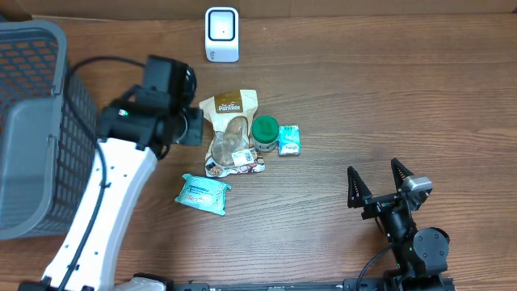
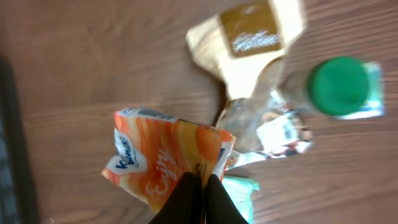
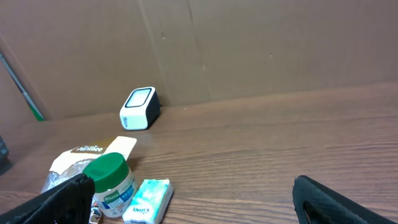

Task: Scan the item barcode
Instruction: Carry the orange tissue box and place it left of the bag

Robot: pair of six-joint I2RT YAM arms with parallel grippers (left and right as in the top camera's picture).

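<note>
The bare wood [image 1: 192,160] beside the brown snack bag is below the left gripper and clear of items, so the left gripper should next lower the orange pack there and let go of its edge.
My left gripper [image 2: 202,182] is shut on the edge of an orange tissue pack [image 2: 158,160], held above the wood table. In the overhead view the left gripper [image 1: 192,128] sits just left of the pile of items, and the arm hides the orange pack. No barcode shows on the pack. The white scanner [image 1: 221,34] stands at the table's far edge, also visible as the scanner [image 3: 140,107] in the right wrist view. My right gripper [image 1: 380,187] rests open near the front right, nothing between its fingers [image 3: 333,202].
A brown snack bag [image 1: 230,121], a green-lidded jar [image 1: 265,129] and a small teal tissue pack [image 1: 289,141] lie together mid-table. Another teal pack [image 1: 203,192] lies nearer the front. A grey mesh basket [image 1: 32,121] fills the left side.
</note>
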